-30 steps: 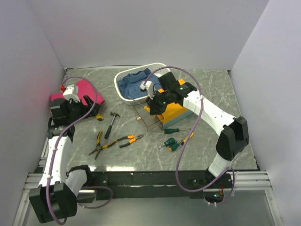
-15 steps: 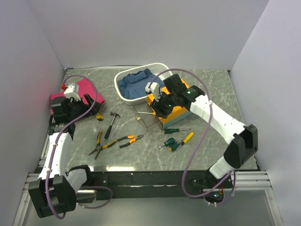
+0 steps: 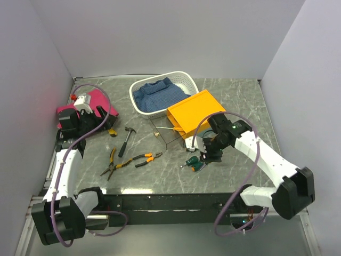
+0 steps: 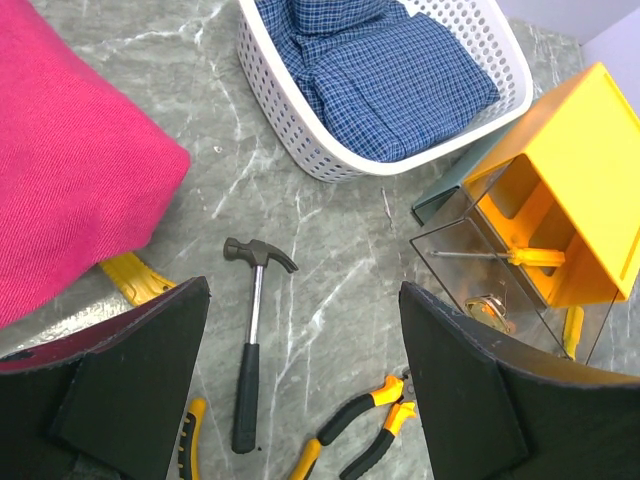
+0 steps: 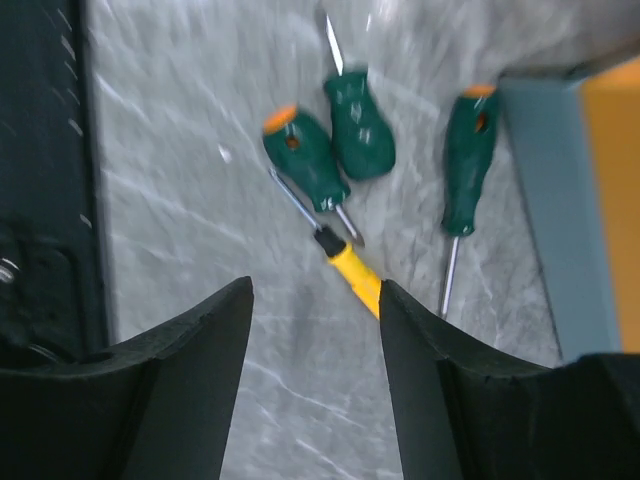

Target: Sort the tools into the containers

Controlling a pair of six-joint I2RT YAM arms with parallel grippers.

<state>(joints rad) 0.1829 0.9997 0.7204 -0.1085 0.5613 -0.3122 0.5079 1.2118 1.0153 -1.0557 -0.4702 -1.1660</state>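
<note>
My right gripper will lower its open fingers around the end of the yellow screwdriver handle (image 5: 359, 282) below and close, since that end is clear of the green handles.
The orange-yellow box (image 3: 194, 112) with a teal-grey base stands mid-table, its clear drawer (image 3: 168, 133) pulled out with a yellow-handled screwdriver (image 4: 510, 257) inside. My right gripper (image 3: 205, 153) is open and empty. It hovers low over several screwdrivers: two stubby green ones (image 5: 305, 160), a slim green one (image 5: 465, 165) and a yellow-handled one (image 5: 355, 275). My left gripper (image 3: 96, 118) is open and empty, high at the left. Its wrist view shows it (image 4: 305, 400) above the hammer (image 4: 250, 340) and pliers (image 4: 390, 420).
A white basket (image 3: 139, 104) holding blue checked cloth sits behind the box. A pink cloth (image 3: 93, 104) lies at the far left with a yellow tool (image 3: 112, 132) under its edge. A second pair of pliers (image 3: 111, 160) lies by the hammer (image 3: 126, 140).
My right arm has swung from over the box and drawer toward me and down, to above the screwdrivers in front of the box. The left arm has barely moved.
</note>
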